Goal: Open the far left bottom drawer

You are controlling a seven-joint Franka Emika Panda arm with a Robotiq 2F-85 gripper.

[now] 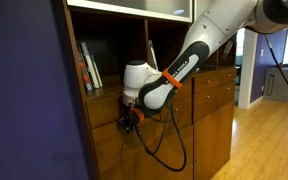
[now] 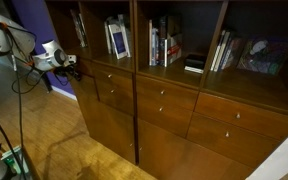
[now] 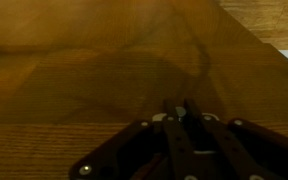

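The knob [image 3: 180, 112] between my gripper's fingers goes back from the cabinet toward my base next, until the drawer opens.
My gripper [image 3: 181, 112] is pressed up to a medium-brown wooden drawer front [image 3: 94, 85] in the far left column of the cabinet. This appears to be the far left bottom drawer. The two dark fingers are nearly together around a small metal knob [image 3: 180, 113] that glints between their tips. In both exterior views the gripper [image 1: 131, 117] [image 2: 72, 62] is at the drawer front [image 1: 106, 112] just below the bookshelf. The drawer front looks flush with the cabinet. I cannot tell whether it is pulled out at all.
Books [image 1: 89, 66] stand on the shelf above the drawers. The narrower drawers of the neighbouring column [image 2: 113, 77] and further drawers [image 2: 164, 98] run along the cabinet. A black cable [image 1: 164, 140] hangs from the arm in front of the lower cabinet doors. Light wooden floor [image 1: 264, 140] lies beyond the cabinet.
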